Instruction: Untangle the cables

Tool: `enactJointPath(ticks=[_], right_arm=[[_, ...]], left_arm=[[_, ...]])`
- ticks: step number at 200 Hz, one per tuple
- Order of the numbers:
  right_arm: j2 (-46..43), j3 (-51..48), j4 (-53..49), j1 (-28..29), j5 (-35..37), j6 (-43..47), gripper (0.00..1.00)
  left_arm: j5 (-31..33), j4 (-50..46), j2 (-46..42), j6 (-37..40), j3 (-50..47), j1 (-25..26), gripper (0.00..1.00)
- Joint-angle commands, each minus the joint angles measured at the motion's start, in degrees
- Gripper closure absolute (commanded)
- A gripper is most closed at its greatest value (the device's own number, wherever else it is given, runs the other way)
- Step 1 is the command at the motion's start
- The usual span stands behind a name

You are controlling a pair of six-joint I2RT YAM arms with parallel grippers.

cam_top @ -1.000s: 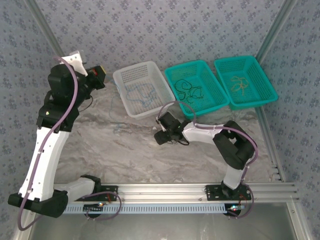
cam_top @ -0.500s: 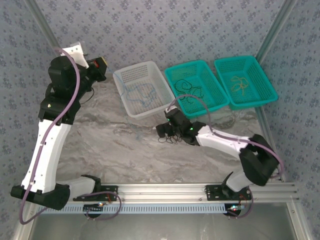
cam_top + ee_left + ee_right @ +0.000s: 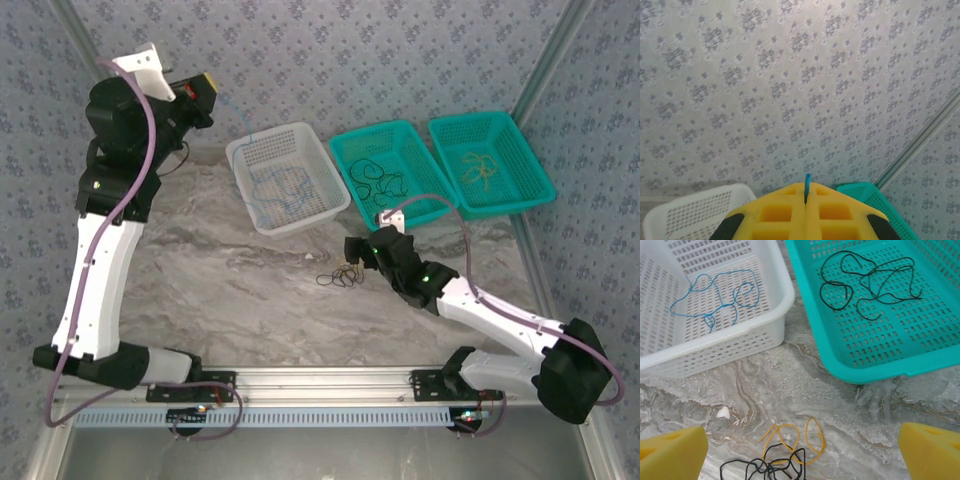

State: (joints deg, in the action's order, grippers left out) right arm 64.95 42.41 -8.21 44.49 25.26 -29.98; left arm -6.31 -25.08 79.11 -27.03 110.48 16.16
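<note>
My left gripper needs to swing next over the opening of the white basket (image 3: 245, 152) with blue cable inside, then go down with its fingers tipping down and let go of its cable.
My left gripper (image 3: 212, 93) is raised high at the back left, shut on a thin blue cable (image 3: 807, 181) whose end pokes out between the yellow fingers (image 3: 780, 212). This blue cable (image 3: 243, 125) trails down toward the white basket (image 3: 245, 152). A small tangle of black and yellow cables (image 3: 341, 278) lies on the marble table. My right gripper (image 3: 356, 252) hovers just right of the tangle, open. In the right wrist view the tangle (image 3: 785, 456) sits between and ahead of the wide-apart yellow fingers (image 3: 672, 452), touching neither.
A blue cable (image 3: 715, 297) lies in the white basket (image 3: 775, 310). Black cables (image 3: 865, 280) lie in the middle teal basket (image 3: 840, 355). Yellow cables (image 3: 480, 170) lie in the right teal basket (image 3: 530, 190). Patterned walls enclose the table.
My right gripper has let go of the black and yellow tangle and drawn back to the right, its arm stretching out. My left gripper has risen higher with the blue cable.
</note>
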Motion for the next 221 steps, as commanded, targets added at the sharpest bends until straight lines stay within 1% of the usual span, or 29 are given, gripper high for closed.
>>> enactJointPath(ticks=[1, 22, 61, 88, 132, 155, 221], right_arm=[[-0.7, -0.8, -1.4, -0.3, 2.1, -3.0, 0.00], [-0.4, -0.8, -1.6, -0.6, 2.1, -3.3, 0.00], [0.2, -0.3, -2.7, -0.9, 1.8, -3.7, 0.00], [0.4, -0.3, -3.3, -1.0, 1.4, -3.8, 0.00], [0.4, -0.3, -4.7, -1.2, 1.4, -4.0, 0.00], [0.5, -0.4, -4.9, -1.4, 1.2, -4.1, 0.00], [1.9, 0.4, -4.7, -1.6, 0.2, -4.3, 0.00]], left_arm=[[-2.8, 2.4, 3.7, -0.2, 6.5, -0.2, 1.00], [-3.0, 0.5, 9.1, -0.3, 13.5, -0.3, 1.00], [-5.6, -3.6, 19.1, -0.6, 28.1, -0.3, 1.00], [-6.5, -3.9, 23.6, -1.3, 33.5, -0.3, 1.00], [-5.0, -4.1, 27.9, -0.7, 33.5, -0.3, 1.00], [-5.3, -4.0, 30.1, -0.5, 32.2, -0.3, 1.00], [-7.0, -1.6, 34.8, -1.6, 20.6, -0.3, 1.00]])
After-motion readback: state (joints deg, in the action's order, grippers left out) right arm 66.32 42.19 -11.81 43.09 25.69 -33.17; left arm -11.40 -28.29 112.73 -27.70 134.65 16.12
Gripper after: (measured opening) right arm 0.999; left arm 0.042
